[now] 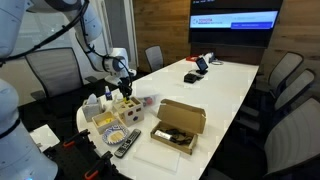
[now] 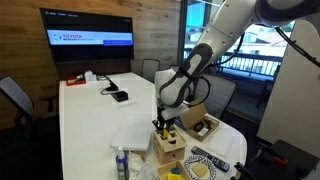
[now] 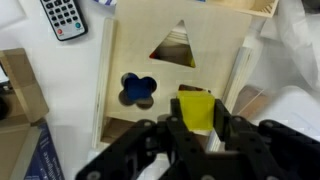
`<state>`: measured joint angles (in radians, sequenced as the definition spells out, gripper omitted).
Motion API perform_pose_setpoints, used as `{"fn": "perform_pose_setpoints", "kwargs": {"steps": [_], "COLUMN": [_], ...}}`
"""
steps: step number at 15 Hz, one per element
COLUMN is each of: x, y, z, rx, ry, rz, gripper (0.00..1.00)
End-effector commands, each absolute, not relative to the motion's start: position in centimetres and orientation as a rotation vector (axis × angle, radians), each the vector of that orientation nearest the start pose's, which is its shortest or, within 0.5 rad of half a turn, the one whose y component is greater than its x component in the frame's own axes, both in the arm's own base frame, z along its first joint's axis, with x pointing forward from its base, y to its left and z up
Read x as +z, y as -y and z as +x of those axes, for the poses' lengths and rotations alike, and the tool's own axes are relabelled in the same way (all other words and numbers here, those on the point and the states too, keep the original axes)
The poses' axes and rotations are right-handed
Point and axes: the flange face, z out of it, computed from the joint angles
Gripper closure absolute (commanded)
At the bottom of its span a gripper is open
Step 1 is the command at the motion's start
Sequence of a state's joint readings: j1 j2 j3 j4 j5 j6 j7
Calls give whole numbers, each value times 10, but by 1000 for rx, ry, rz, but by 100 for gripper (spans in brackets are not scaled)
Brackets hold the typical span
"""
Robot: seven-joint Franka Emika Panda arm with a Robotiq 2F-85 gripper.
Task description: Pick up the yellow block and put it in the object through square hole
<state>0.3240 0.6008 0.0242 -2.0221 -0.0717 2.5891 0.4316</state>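
The cube (image 3: pixel 150 50) stands angled to my gripper's fingers, so I'll turn the gripper slightly, lower the yellow block into the cube's dark opening (image 3: pixel 190 89) below it and let go.
The yellow block (image 3: pixel 196 109) sits between my gripper's (image 3: pixel 197 122) two fingers, which are shut on it, right over the top face of the light-wood shape-sorter cube (image 3: pixel 150 50). That face shows a triangular cut-out and a blue-looking clover cut-out; the block covers a dark opening at its lower right. In both exterior views the gripper (image 1: pixel 125 88) (image 2: pixel 165 126) hangs just above the cube (image 1: pixel 127 111) (image 2: pixel 168 146).
A remote control (image 3: pixel 62 17) lies next to the cube, also in an exterior view (image 1: pixel 126 144). An open brown cardboard box (image 1: pixel 178 125) (image 2: pixel 203 126) stands nearby. A bowl (image 1: pixel 116 133) sits near the table's end. Chairs ring the long white table (image 1: pixel 215 85).
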Motion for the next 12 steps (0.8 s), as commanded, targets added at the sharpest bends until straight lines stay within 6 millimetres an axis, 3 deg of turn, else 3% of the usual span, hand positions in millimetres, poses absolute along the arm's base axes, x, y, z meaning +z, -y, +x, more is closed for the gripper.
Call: {"fn": "perform_pose_setpoints", "kwargs": {"steps": [1,12], "x": [144,139], "y": [-208,-206], "z": [562,563], "rx": [65,80], "ry": [-41,-167], "rz": [-3136,-3129], "gripper": [91,91]}}
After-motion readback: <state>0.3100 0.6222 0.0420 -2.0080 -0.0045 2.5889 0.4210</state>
